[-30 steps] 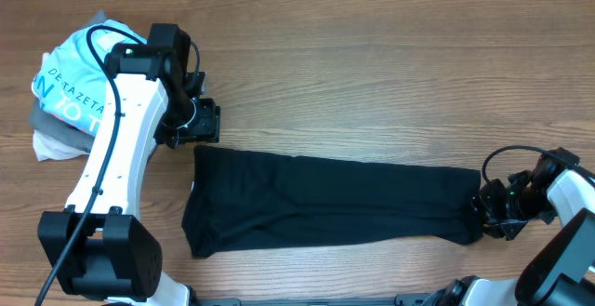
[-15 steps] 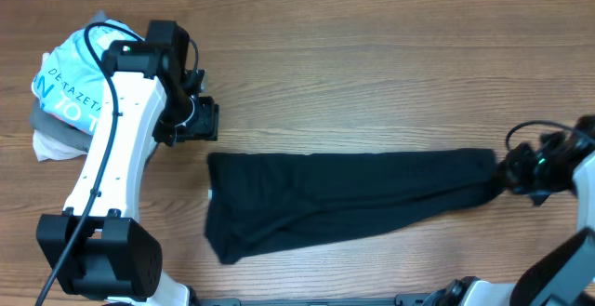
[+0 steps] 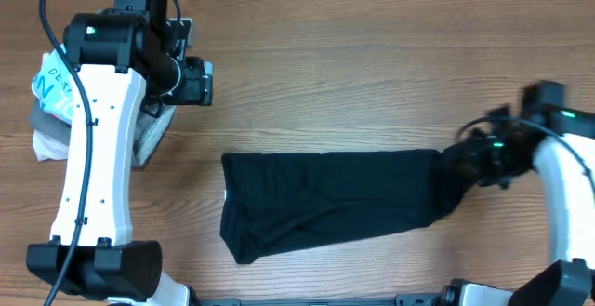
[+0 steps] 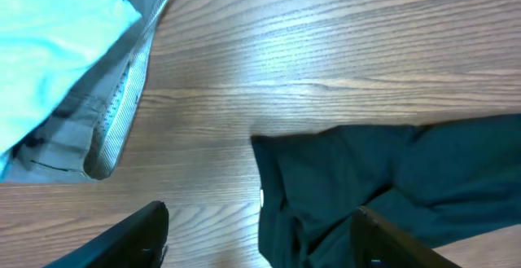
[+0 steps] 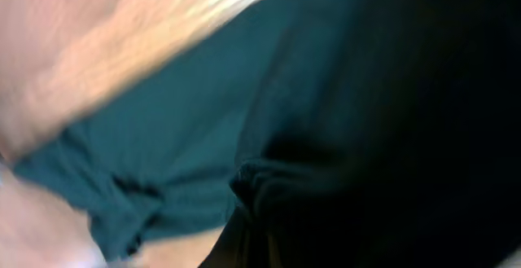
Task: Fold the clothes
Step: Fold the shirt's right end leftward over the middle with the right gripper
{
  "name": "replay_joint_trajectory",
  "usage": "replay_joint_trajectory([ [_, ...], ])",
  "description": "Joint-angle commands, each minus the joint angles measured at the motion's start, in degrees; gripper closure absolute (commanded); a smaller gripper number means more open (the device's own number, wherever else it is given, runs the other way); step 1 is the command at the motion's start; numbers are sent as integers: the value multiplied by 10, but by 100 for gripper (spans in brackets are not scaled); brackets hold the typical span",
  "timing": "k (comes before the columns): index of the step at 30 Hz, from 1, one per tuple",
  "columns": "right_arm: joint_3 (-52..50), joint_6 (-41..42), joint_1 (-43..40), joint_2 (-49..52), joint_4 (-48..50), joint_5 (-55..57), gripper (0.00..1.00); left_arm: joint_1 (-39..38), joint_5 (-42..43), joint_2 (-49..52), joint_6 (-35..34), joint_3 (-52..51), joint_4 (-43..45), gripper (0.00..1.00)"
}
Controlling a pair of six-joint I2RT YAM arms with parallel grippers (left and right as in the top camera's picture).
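Observation:
My right gripper holds the shirt's lifted end. Next it will carry that end to the left in the overhead view, over the flat part of the shirt, and then open.
The black T-shirt (image 3: 325, 199) lies as a long folded strip across the near middle of the table. Its right end is lifted and bunched in my right gripper (image 3: 469, 162), which is shut on it. In the right wrist view dark fabric (image 5: 187, 113) fills most of the picture and gathers at the jaws (image 5: 260, 219). My left gripper (image 3: 200, 81) hangs open above bare wood, up and left of the shirt and apart from it. The left wrist view shows its spread fingers (image 4: 134, 235) and the shirt's left end (image 4: 391, 178) between and beyond them.
A pile of other garments sits at the far left edge: a light blue shirt with white lettering (image 3: 46, 78) on top of grey and white clothes (image 3: 56, 134). It also shows in the left wrist view (image 4: 57, 48). The left arm's white links stand beside the pile.
My right gripper closed on the shirt's right end, dragged the shirt rightward, then lifted the end and carried it left. My left gripper rose away towards the back and opened a little wider.

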Motion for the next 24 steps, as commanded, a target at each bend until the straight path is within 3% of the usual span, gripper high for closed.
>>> replay_joint_trajectory([
  [1, 3, 10, 92, -4, -2, -4, 96, 2, 0, -13, 13, 24, -4, 25],
  [13, -69, 148, 427, 25, 156, 17, 96, 2, 0, -13, 13, 26, -15, 23],
  [17, -70, 150, 499, 51, 188, 16, 95, 2, 0, -13, 13, 26, -17, 22],
  [19, -70, 153, 523, 59, 200, 17, 76, 2, 0, -13, 13, 26, -17, 22],
  [20, -70, 157, 528, 60, 201, 19, 59, 2, 0, -13, 13, 26, -18, 22],
  [24, -67, 175, 520, 50, 184, 68, 51, 2, -2, -13, 13, 26, -24, 21],
])
